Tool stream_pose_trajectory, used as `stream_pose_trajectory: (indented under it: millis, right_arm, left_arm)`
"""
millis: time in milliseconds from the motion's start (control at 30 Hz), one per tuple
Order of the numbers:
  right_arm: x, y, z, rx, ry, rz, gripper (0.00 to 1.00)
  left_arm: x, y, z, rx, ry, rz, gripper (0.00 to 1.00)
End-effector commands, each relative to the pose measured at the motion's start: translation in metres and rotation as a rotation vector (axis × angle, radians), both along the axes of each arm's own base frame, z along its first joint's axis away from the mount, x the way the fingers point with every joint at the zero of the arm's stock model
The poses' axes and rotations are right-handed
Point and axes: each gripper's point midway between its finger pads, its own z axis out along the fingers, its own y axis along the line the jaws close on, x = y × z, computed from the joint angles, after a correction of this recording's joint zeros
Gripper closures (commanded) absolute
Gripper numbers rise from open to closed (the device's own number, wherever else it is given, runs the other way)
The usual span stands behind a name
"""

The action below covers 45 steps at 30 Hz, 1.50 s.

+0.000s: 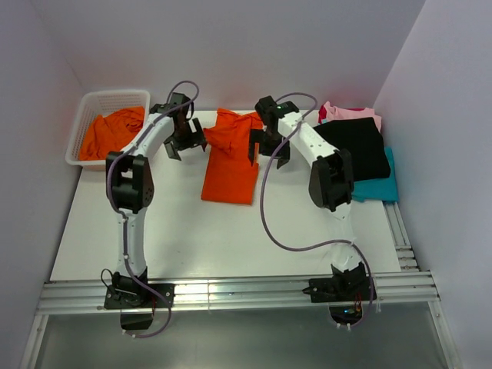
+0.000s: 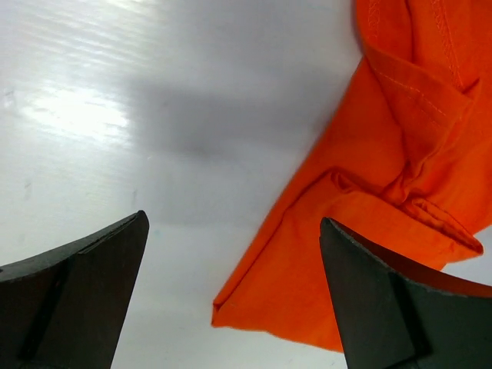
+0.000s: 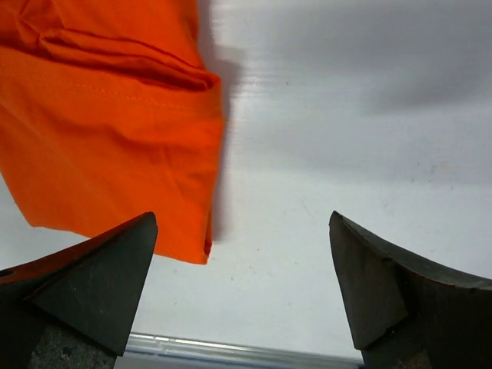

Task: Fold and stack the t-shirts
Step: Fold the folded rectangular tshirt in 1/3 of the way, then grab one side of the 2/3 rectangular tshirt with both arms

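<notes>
The orange t-shirt's near corner on the stack's side (image 1: 250, 203) (image 3: 201, 255) is under my right gripper and closer to my base, so my right gripper should go back and down onto it next.
An orange t-shirt (image 1: 231, 157), partly folded into a long strip, lies on the white table at the back centre. My left gripper (image 1: 184, 138) is open and empty just left of its top; the left wrist view shows the shirt's folded corner (image 2: 369, 215) between the fingers. My right gripper (image 1: 269, 150) is open and empty just right of the shirt's top; the right wrist view shows the shirt's edge (image 3: 108, 146) at left. A stack of folded shirts, black (image 1: 355, 146) on teal (image 1: 378, 188) with pink (image 1: 350, 114) behind, lies at the back right.
A white mesh basket (image 1: 86, 119) at the back left holds more orange shirts (image 1: 111, 132). Walls close the back and both sides. A metal rail (image 1: 231, 292) runs along the near edge by the arm bases.
</notes>
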Motion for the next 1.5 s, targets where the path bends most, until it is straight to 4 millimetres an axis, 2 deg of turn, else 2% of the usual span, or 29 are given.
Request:
stream_pose_trajectory:
  millis: [0, 33, 67, 100, 133, 167, 200, 233, 267, 300, 333, 367, 400, 467, 533, 567, 600, 667, 833, 967, 1100, 1133, 1200, 1233, 1267, 1467]
  right_arm:
    - [-0.021, -0.01, 0.05, 0.044, -0.085, -0.021, 0.0]
    - [-0.025, -0.008, 0.051, 0.068, -0.097, -0.018, 0.0]
    - [-0.033, -0.008, 0.052, 0.083, -0.091, -0.021, 0.0]
    - [-0.051, -0.012, 0.05, 0.089, -0.071, -0.026, 0.0]
    - [-0.056, -0.005, 0.051, 0.135, -0.078, -0.018, 0.0]
    - [-0.075, -0.004, 0.036, 0.135, -0.034, -0.014, 0.0]
    - [-0.083, -0.001, 0.043, 0.163, -0.05, -0.006, 0.0]
    - [-0.086, 0.006, 0.04, 0.195, -0.062, 0.004, 0.0]
    - [-0.094, 0.012, 0.036, 0.217, -0.045, 0.016, 0.0]
    - [-0.11, 0.015, 0.023, 0.222, -0.004, 0.013, 0.0]
    - [-0.11, 0.021, 0.018, 0.248, -0.008, 0.015, 0.0]
    - [-0.122, 0.025, 0.007, 0.273, 0.039, 0.02, 0.0]
    - [-0.125, 0.029, 0.003, 0.282, 0.049, 0.024, 0.0]
    - [-0.121, 0.038, -0.001, 0.305, 0.036, 0.04, 0.0]
    - [-0.119, 0.045, -0.011, 0.292, 0.049, 0.056, 0.0]
    - [-0.112, 0.051, -0.007, 0.299, 0.034, 0.064, 0.0]
    - [-0.11, 0.054, -0.015, 0.292, 0.053, 0.063, 0.0]
    - [-0.1, 0.062, -0.02, 0.294, 0.056, 0.065, 0.0]
    - [-0.087, 0.068, -0.036, 0.262, 0.076, 0.065, 0.0]
    - [-0.085, 0.069, -0.048, 0.249, 0.097, 0.058, 0.0]
    - [-0.088, 0.067, -0.054, 0.248, 0.11, 0.052, 0.12]
    - [-0.09, 0.067, -0.055, 0.247, 0.112, 0.053, 0.19]
    - [-0.094, 0.067, -0.058, 0.257, 0.126, 0.053, 0.26]
    - [-0.095, 0.067, -0.058, 0.257, 0.127, 0.051, 0.36]
    - [-0.098, 0.066, -0.063, 0.251, 0.138, 0.054, 0.41]
    - [-0.101, 0.064, -0.07, 0.241, 0.156, 0.058, 0.48]
  left_arm:
    - [-0.003, 0.0, 0.077, -0.02, -0.185, -0.003, 0.01]
    - [-0.016, 0.005, 0.065, -0.006, -0.143, 0.004, 0.0]
    - [-0.024, 0.006, 0.061, -0.01, -0.126, 0.014, 0.01]
    - [-0.034, 0.008, 0.068, -0.021, -0.136, 0.015, 0.0]
    - [-0.037, 0.005, 0.066, -0.039, -0.152, 0.011, 0.01]
    - [-0.061, 0.008, 0.049, -0.045, -0.108, 0.012, 0.02]
    - [-0.072, 0.006, 0.04, -0.065, -0.092, 0.005, 0.02]
    - [-0.082, 0.005, 0.031, -0.081, -0.073, -0.001, 0.03]
    - [-0.098, 0.005, 0.009, -0.093, -0.033, -0.003, 0.04]
    - [-0.107, -0.001, 0.007, -0.134, -0.025, -0.02, 0.05]
    - [-0.114, -0.003, 0.001, -0.15, -0.017, -0.025, 0.05]
    - [-0.125, -0.003, -0.01, -0.159, -0.001, -0.024, 0.06]
    - [-0.129, -0.005, -0.014, -0.173, 0.005, -0.028, 0.06]
    - [-0.135, -0.008, -0.022, -0.183, 0.014, -0.033, 0.07]
    - [-0.134, -0.009, -0.025, -0.18, 0.019, -0.036, 0.07]
    - [-0.132, -0.01, -0.024, -0.178, 0.016, -0.04, 0.08]
    - [-0.131, -0.01, -0.029, -0.171, 0.028, -0.038, 0.08]
    - [-0.126, -0.011, -0.031, -0.169, 0.027, -0.041, 0.09]
    - [-0.116, -0.016, -0.03, -0.172, 0.017, -0.051, 0.09]
    - [-0.114, -0.018, -0.04, -0.171, 0.035, -0.065, 0.11]
    - [-0.116, -0.021, -0.047, -0.188, 0.048, -0.077, 0.18]
    - [-0.116, -0.022, -0.047, -0.19, 0.05, -0.08, 0.19]
    - [-0.117, -0.024, -0.049, -0.198, 0.053, -0.088, 0.22]
    - [-0.118, -0.025, -0.05, -0.202, 0.055, -0.09, 0.23]
    - [-0.118, -0.026, -0.051, -0.207, 0.057, -0.092, 0.25]
    - [-0.121, -0.037, -0.054, -0.234, 0.071, -0.124, 0.35]
